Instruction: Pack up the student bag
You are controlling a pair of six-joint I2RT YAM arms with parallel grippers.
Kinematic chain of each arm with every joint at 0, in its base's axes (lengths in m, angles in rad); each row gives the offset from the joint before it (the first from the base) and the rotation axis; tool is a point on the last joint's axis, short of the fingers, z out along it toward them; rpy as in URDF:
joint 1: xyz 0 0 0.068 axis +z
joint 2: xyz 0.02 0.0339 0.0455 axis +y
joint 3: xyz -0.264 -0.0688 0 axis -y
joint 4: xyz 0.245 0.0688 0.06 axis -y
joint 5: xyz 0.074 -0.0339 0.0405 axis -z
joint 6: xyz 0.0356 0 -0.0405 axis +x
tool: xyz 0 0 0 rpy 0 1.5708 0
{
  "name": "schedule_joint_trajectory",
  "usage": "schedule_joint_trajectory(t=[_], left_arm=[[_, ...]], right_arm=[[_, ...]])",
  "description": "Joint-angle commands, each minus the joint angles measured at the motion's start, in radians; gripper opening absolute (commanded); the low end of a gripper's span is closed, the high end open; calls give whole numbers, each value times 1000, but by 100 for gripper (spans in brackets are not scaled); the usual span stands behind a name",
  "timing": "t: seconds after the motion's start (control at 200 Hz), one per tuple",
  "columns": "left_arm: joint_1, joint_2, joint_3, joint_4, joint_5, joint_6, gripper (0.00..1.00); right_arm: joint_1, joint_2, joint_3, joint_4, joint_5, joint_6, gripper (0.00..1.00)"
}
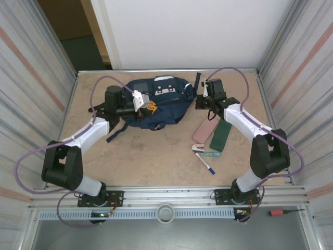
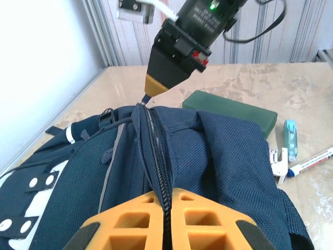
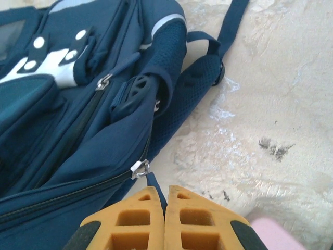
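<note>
My right gripper draws the blue pull outward along the zipper track next and releases it there, since the track still runs on outward toward the strap.
The navy student bag (image 1: 156,101) lies flat at the back middle of the table, white patches facing up. My left gripper (image 1: 151,108) is shut on the bag's fabric, and in the left wrist view its orange fingers (image 2: 125,221) pinch the closed zipper seam (image 2: 156,140). At the bag's right end my right gripper (image 1: 199,102) is shut. In the right wrist view its fingers (image 3: 132,221) clamp the navy pull tab (image 3: 155,183) just below the silver zipper slider (image 3: 139,167). The bag (image 3: 78,104) fills the left of that view.
Right of the bag lie a pink case (image 1: 204,131) and a dark green flat case (image 1: 222,135). In front of them are a teal correction tape (image 1: 210,153), a white clip (image 1: 197,148) and a blue-capped pen (image 1: 205,163). Corrugated walls close both sides.
</note>
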Motion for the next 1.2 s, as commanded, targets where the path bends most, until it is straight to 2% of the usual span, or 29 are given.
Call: schedule_joint_trajectory(t=[0.0, 0.175, 0.321, 0.386, 0.456, 0.611, 0.671, 0.782, 0.947, 1.112, 1.197], left_arm=[[48, -112, 10, 167, 80, -61, 0], [58, -127, 34, 252, 126, -133, 0], [58, -110, 63, 240, 142, -133, 0], [53, -99, 59, 234, 141, -124, 0], [36, -81, 57, 193, 122, -84, 0], [-24, -12, 80, 90, 92, 7, 0], [-46, 9, 83, 69, 81, 31, 0], [-77, 37, 80, 55, 67, 56, 0], [-109, 58, 65, 29, 41, 86, 0], [-135, 63, 46, 22, 22, 86, 0], [-142, 63, 43, 15, 12, 88, 0]], right_arm=[[-114, 50, 13, -43, 201, 14, 0], [-162, 126, 19, 14, 136, 48, 0], [-173, 167, 24, 58, 83, 56, 0], [-182, 162, 18, 81, 8, 42, 0], [-191, 140, 6, 86, -121, 25, 9], [-227, 54, -66, 122, -430, 87, 44], [-236, 34, -77, 128, -468, 144, 52], [-234, 56, -47, 125, -457, 238, 68], [-216, 191, 45, 173, -446, 332, 74], [-204, 397, 213, 162, -431, 378, 76], [-194, 494, 296, 154, -468, 393, 75]])
